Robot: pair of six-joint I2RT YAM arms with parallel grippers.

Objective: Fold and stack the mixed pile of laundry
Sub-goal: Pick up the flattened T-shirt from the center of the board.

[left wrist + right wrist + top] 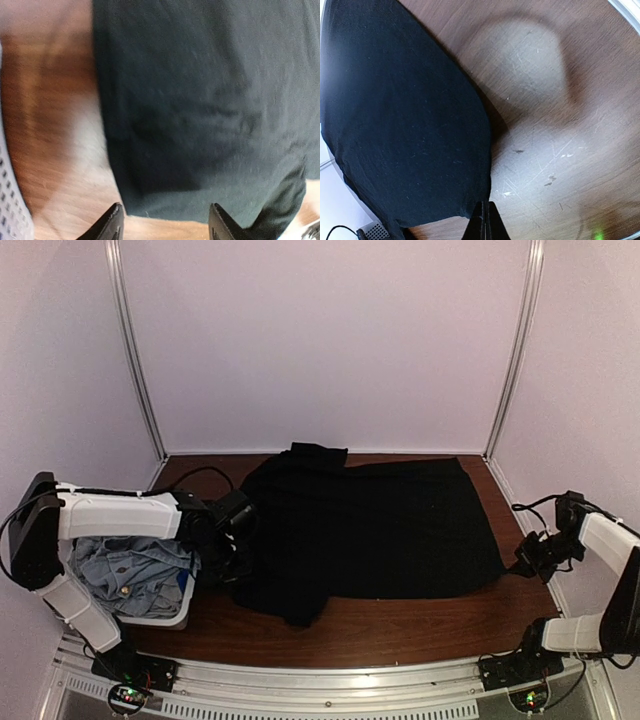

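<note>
My left gripper will next lower its fingers onto the shirt's sleeve and close, because the shirt's near corner by the basket [138,207] is below its spread fingers.
A large black shirt [370,525] lies spread flat across the brown table. It also fills much of the left wrist view [200,100] and the left part of the right wrist view [405,125]. My left gripper [235,540] hovers over the shirt's left edge, open, with its fingertips [116,215] wide apart and nothing between them. My right gripper [528,555] is at the shirt's near right corner. Its jaws are closed flat together [485,212], with the corner's hem drawn to their tip. A light-blue denim buttoned piece [130,575] and a bright-blue item [184,585] lie in the basket.
A white slatted basket [168,618] stands at the near left, under the left arm; its wall shows in the left wrist view [7,210]. Bare wood [400,625] lies in front of the shirt. White walls enclose the table. Cables run by the right arm.
</note>
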